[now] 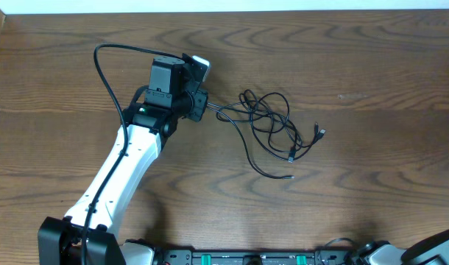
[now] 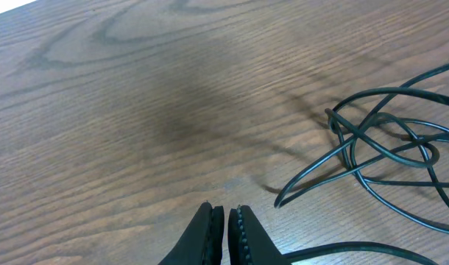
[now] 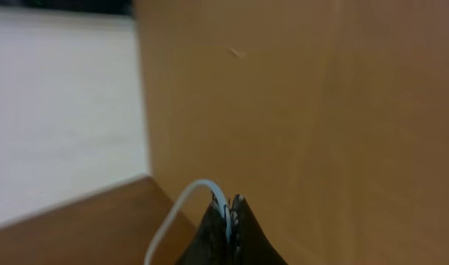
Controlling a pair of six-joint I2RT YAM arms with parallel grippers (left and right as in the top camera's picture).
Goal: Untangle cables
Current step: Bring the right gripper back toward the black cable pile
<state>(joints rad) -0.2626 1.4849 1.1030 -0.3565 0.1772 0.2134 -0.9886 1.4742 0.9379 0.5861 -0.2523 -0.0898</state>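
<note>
My right gripper lowers toward the tan board's foot next and releases the white cable (image 3: 182, 210) clear of the tangle, since the table by the board lies below my gripper.
A tangle of thin black cables (image 1: 272, 121) lies on the wooden table right of centre, with plug ends (image 1: 320, 133) sticking out to the right. My left gripper (image 1: 208, 107) sits at the tangle's left edge, where strands reach it. In the left wrist view it (image 2: 226, 210) is shut, with nothing visible between the tips. One black cable (image 2: 357, 250) runs out from behind its right finger; I cannot tell whether it is pinched. The loops (image 2: 386, 143) lie ahead to the right. My right gripper (image 3: 230, 202) is shut on a white cable (image 3: 182, 210) that arcs away to the left.
The left arm (image 1: 121, 169) stretches from the front left, with its own thick black cable (image 1: 107, 62) looping above it. The right arm's base (image 1: 438, 246) shows at the front right corner. In the right wrist view a tan board (image 3: 320, 110) fills the background.
</note>
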